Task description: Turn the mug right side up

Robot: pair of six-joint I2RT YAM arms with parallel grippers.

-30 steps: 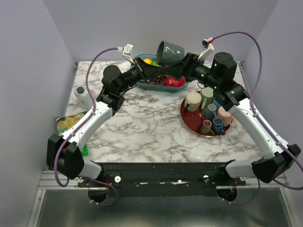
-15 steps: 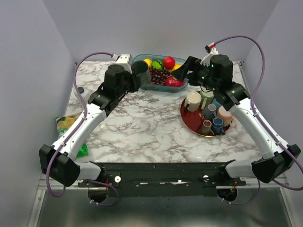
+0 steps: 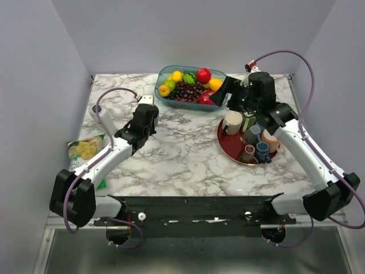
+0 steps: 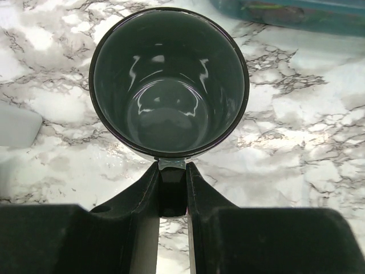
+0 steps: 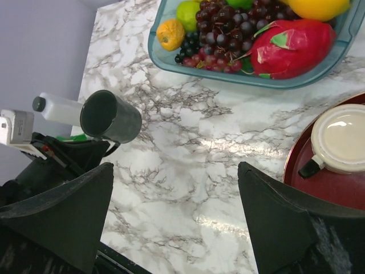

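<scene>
The mug's opening already faces up. The mug comes down with my left gripper onto the bare marble below, shifting toward the white bottle, and its handle is released next.
The dark grey mug (image 4: 169, 80) hangs from my left gripper (image 4: 171, 180), whose fingers are shut on its handle. In the left wrist view its mouth faces the camera and the inside is empty. In the right wrist view the mug (image 5: 111, 117) is tilted over the marble at the left, mouth up and to the left; I cannot tell if it touches the table. In the top view my left gripper (image 3: 147, 117) covers most of the mug. My right gripper (image 5: 177, 214) is open and empty, and in the top view it (image 3: 221, 92) is over the fruit tray's right end.
A teal tray of fruit (image 3: 165, 77) stands at the back centre. A red tray (image 3: 228, 145) with several mugs is at the right. A white bottle (image 3: 100, 114) and a chips bag (image 3: 82, 149) lie at the left edge.
Both grippers held the mug high over the fruit tray. The right gripper let go and drew back right. The left arm carried the mug down and toward the near left.
</scene>
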